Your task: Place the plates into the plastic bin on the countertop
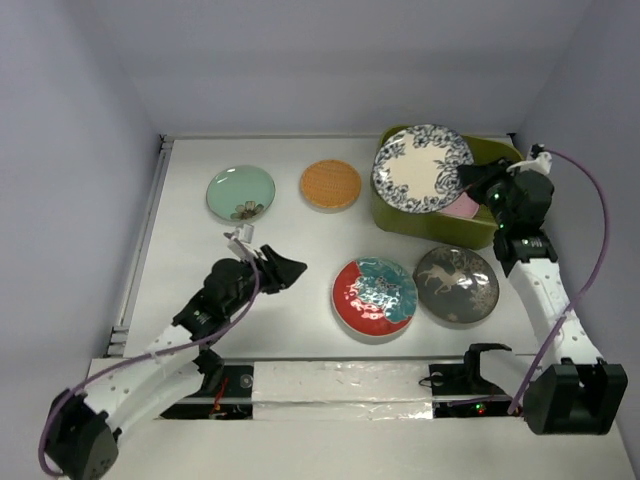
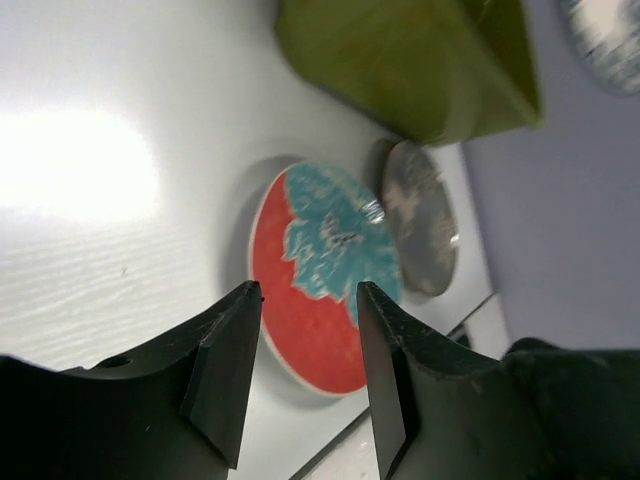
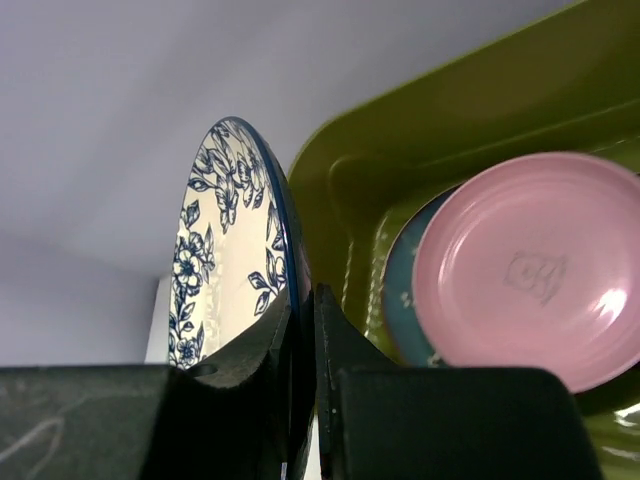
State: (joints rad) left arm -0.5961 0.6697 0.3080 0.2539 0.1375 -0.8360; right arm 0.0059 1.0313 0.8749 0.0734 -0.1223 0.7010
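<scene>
The pink plate (image 1: 462,206) is down in the bin (image 1: 500,152), and the white plate is still above the bin's sides. My right gripper should lower the white plate onto the pink one next and let go of the white plate's rim.
My right gripper (image 1: 466,181) is shut on the rim of the white plate with the blue ornate rim (image 1: 421,168) and holds it over the olive-green plastic bin (image 1: 500,152). In the right wrist view that plate (image 3: 225,250) stands edge-on between my fingers. In the bin (image 3: 400,140) the pink plate (image 3: 528,268) lies on the dark teal plate (image 3: 398,290). My left gripper (image 1: 295,267) is open and empty, left of the red-and-teal plate (image 1: 374,296). The silver-grey deer plate (image 1: 456,283), orange plate (image 1: 330,185) and mint green plate (image 1: 241,193) lie on the white countertop (image 1: 190,250).
The left wrist view shows the red-and-teal plate (image 2: 322,275) beyond my open fingers, the grey plate (image 2: 420,215) behind it and the bin (image 2: 410,60) further back. Grey walls close in the countertop on three sides. A taped strip runs along the near edge (image 1: 340,385).
</scene>
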